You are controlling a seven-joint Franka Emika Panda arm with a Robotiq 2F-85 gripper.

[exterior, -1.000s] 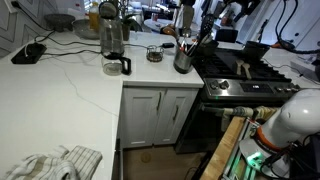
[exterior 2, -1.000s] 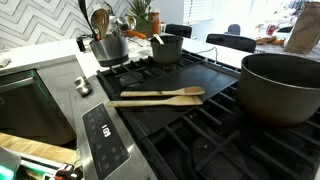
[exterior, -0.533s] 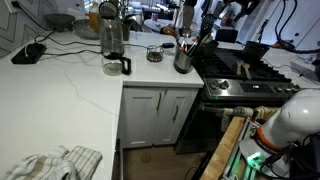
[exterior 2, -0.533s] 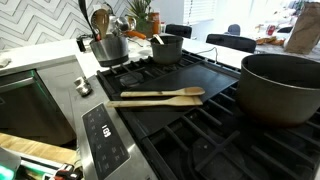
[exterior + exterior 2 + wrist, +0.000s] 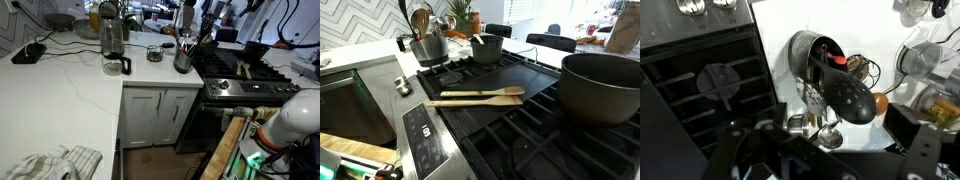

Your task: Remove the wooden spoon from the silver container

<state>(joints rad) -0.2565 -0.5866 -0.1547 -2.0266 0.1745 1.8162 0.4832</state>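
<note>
The black slotted spoon's head leans out beneath my open fingers, so my gripper will move past it and go down onto the wooden spoon's head.
The silver container [image 5: 183,61] stands on the white counter beside the stove, full of utensils. It also shows in an exterior view [image 5: 428,48], where pale wooden spoon heads [image 5: 420,19] stick up out of it. In the wrist view I look down into the container [image 5: 808,52]. A black slotted spoon [image 5: 845,95], a metal ladle [image 5: 827,135] and a brown rounded head [image 5: 880,103] fan out of it. My gripper [image 5: 838,132] hangs just above these utensils, its dark jaws wide apart and holding nothing. In an exterior view the gripper [image 5: 203,26] is over the container.
A tall glass pitcher [image 5: 112,45] and a small glass jar [image 5: 155,53] stand on the counter near the container. Two wooden utensils [image 5: 475,96] lie on the black griddle. A large dark pot [image 5: 602,88] and a smaller pot [image 5: 486,47] sit on the stove.
</note>
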